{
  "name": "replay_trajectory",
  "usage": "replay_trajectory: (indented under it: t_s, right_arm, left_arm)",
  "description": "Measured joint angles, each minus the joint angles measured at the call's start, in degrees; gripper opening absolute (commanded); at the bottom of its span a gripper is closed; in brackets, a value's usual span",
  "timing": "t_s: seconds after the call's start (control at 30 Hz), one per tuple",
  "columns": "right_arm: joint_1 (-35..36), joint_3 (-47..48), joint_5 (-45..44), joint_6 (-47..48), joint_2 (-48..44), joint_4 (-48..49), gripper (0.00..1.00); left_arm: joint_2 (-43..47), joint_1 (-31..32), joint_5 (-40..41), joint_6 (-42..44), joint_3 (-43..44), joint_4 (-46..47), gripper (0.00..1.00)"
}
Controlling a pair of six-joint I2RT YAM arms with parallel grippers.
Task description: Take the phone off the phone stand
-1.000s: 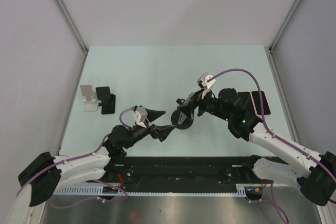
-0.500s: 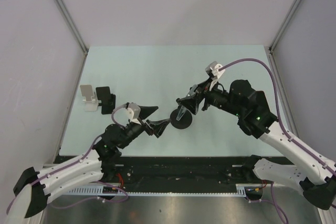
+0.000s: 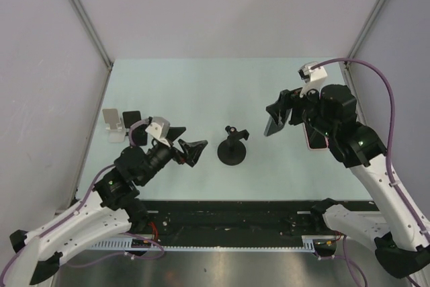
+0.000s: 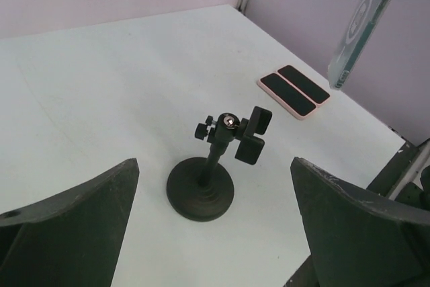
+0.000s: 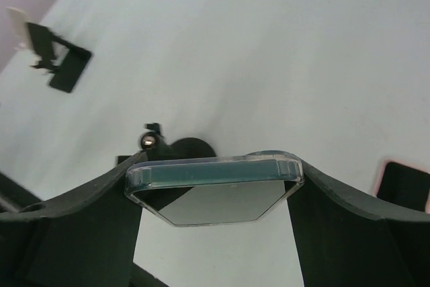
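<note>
My right gripper should next come down to the tabletop beside the black phones, tilt the teal phone flat and let go, as that spot is bare toward the stand.
The black phone stand (image 3: pixel 232 149) with a round base stands mid-table, its clamp empty; it also shows in the left wrist view (image 4: pixel 213 170) and partly behind the phone in the right wrist view (image 5: pixel 166 146). My right gripper (image 3: pixel 277 120) is shut on the phone (image 5: pixel 215 183), a teal phone in a clear case, held in the air up and to the right of the stand. The phone shows at the top right of the left wrist view (image 4: pixel 356 31). My left gripper (image 3: pixel 188 147) is open and empty, just left of the stand.
Two black phones, both with pink edges (image 3: pixel 314 140), lie at the right side of the table; they also show in the left wrist view (image 4: pixel 294 91). A white stand (image 3: pixel 113 124) and a black stand (image 3: pixel 133 127) sit at the left edge.
My right gripper has lifted the phone off the stand and carried it up and right. My left gripper has let go of the stand and drawn back to the left.
</note>
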State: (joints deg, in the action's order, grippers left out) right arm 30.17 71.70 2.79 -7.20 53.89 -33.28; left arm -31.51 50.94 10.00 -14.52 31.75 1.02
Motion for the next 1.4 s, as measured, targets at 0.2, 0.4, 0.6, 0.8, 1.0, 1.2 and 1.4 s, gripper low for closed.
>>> replay_trajectory:
  t_s: [0.2,0.4,0.6,0.8,1.0,1.2,1.4]
  right_arm:
    - [-9.64,0.46,-1.36,1.42,5.03,-6.69,0.0]
    - [-13.22,0.48,-2.6,2.64,13.46,-10.91,0.0]
    - [-13.44,0.81,-4.5,2.73,24.15,-12.41,0.0]
    - [-13.77,1.38,-7.02,2.78,35.6,-11.63,0.0]
    - [-15.47,3.63,-9.01,3.19,44.19,-10.86,0.0]
    - [-17.03,5.9,-9.77,4.37,49.88,-8.96,0.0]
    - [-17.27,8.09,-10.51,5.66,54.66,-7.98,0.03]
  left_arm:
    - [1.68,-2.49,2.34,2.25,8.68,-12.66,1.0]
    - [4.63,-5.38,6.71,6.91,10.29,-19.15,1.0]
    - [4.85,-6.12,8.9,9.11,5.7,-21.35,1.0]
    - [2.05,-8.87,8.68,11.13,3.61,-23.21,1.0]
    - [1.57,-12.68,5.77,11.13,3.61,-23.15,1.0]
    - [1.7,-15.28,3.21,11.08,3.61,-22.99,1.0]
    - [1.81,-17.51,0.24,11.06,3.58,-22.69,1.0]
